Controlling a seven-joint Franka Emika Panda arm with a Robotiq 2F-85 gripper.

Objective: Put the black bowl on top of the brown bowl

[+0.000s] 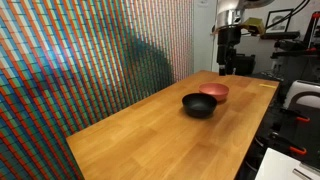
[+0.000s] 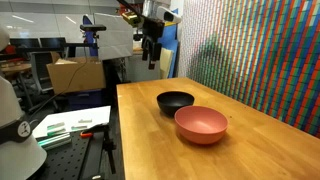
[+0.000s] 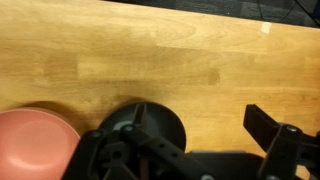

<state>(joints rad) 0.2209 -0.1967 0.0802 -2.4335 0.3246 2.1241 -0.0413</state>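
I will bring my open gripper down across to the black bowl (image 1: 198, 104), onto its rim's side facing away from the coral pink bowl, as bare table there leaves finger room.
The glossy black bowl (image 1: 198, 104) (image 2: 175, 100) and the coral pink bowl (image 1: 214, 92) (image 2: 201, 124) sit side by side, touching or nearly so, on the wooden table; both show in both exterior views. My gripper (image 1: 227, 64) (image 2: 152, 56) hangs high over the table's far end, apart from both bowls. In the wrist view the gripper (image 3: 195, 112) is open and empty. The black bowl (image 3: 160, 122) lies partly behind one finger, and the coral pink bowl (image 3: 35, 140) is at the lower left.
The wooden table (image 1: 150, 135) stands against a multicoloured patterned wall (image 1: 80, 60). Lab equipment and a cardboard box (image 2: 75, 75) stand beyond the table's end. A lower bench with papers (image 2: 70, 125) runs beside the table.
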